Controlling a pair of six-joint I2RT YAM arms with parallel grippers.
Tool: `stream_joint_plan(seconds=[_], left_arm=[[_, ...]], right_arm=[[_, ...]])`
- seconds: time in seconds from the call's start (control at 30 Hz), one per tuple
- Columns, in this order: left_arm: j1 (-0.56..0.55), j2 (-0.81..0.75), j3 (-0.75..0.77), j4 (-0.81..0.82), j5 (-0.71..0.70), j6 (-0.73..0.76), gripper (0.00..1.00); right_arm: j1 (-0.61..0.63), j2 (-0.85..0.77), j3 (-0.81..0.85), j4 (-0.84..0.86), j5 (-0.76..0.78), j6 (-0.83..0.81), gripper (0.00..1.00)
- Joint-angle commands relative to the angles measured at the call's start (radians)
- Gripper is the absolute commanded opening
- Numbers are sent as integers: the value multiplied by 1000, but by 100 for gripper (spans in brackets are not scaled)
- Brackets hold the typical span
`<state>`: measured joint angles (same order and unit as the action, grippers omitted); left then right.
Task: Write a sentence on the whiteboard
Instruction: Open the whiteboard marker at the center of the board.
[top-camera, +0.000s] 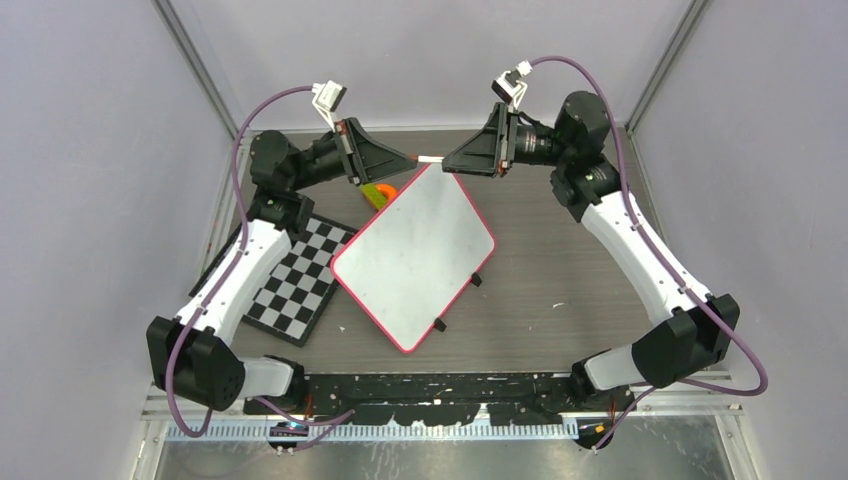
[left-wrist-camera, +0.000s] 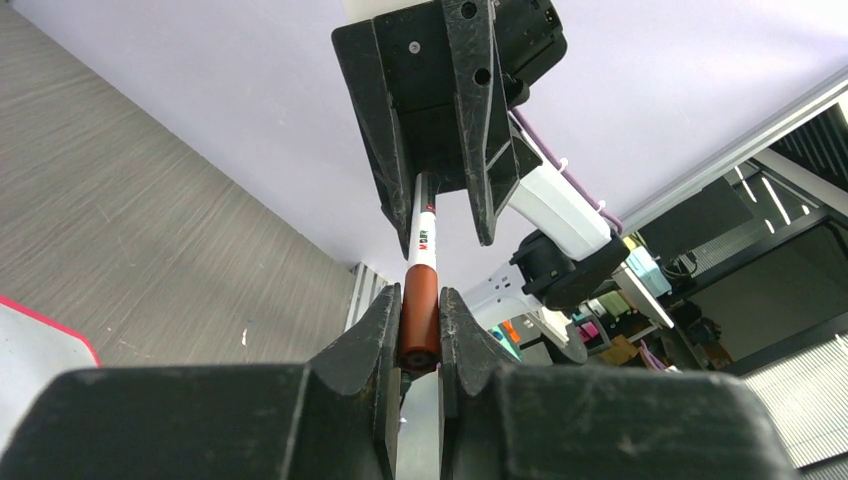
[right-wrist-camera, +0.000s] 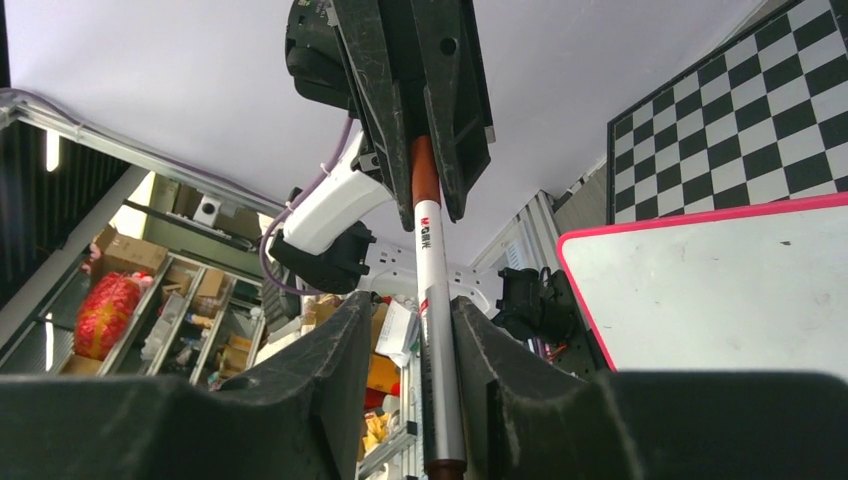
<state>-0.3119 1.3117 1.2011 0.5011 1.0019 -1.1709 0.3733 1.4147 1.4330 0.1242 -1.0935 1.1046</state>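
Observation:
Below my left gripper and to its right in the top view lies bare tabletop beside the clip feet, so I will lower it there and release the marker's cap.
The whiteboard lies tilted on the table, white with a pink-red rim, and its face is blank; no sentence shows on it. Parts of it show in the right wrist view and the left wrist view. A marker hangs level in the air over the board's far corner, between both grippers. My left gripper is shut on its red-brown cap. My right gripper is open around the white and silver barrel, which rests against one finger with a gap on the other side.
A black-and-white checkerboard lies left of the whiteboard, partly under it. A green and orange object sits behind the board's far left edge. Two black clip feet stick out on the board's right edge. Grey walls stand on three sides.

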Motion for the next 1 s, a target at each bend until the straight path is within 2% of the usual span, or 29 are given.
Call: stream_joint_plan(seconds=[0.0,0.1,0.47,0.6,0.77,0.8,0.93,0.97], left_arm=[[-1,2,28,6,-17,20,0],[-7,3,27,-6,-19,29,0],[-30,16,33,-16,-22,46,0],[-33,22,27,-17,-29,48,0],[-39,22,29,-41,-28,66,0],[-41,23,29,-41,-29,67,0],[-42,24,26,-41,-24,70,0],[-42,23,25,-43,-23,71,0]], right_arm=[[15,-8,62,0,-3,-25,37],[17,-1,69,-7,5,-28,32],[24,24,109,-53,13,-66,31],[28,31,118,-66,14,-79,24],[35,34,128,-113,14,-119,23],[35,35,129,-116,14,-120,21],[32,34,137,-153,15,-143,1],[27,31,139,-171,16,-157,0]])
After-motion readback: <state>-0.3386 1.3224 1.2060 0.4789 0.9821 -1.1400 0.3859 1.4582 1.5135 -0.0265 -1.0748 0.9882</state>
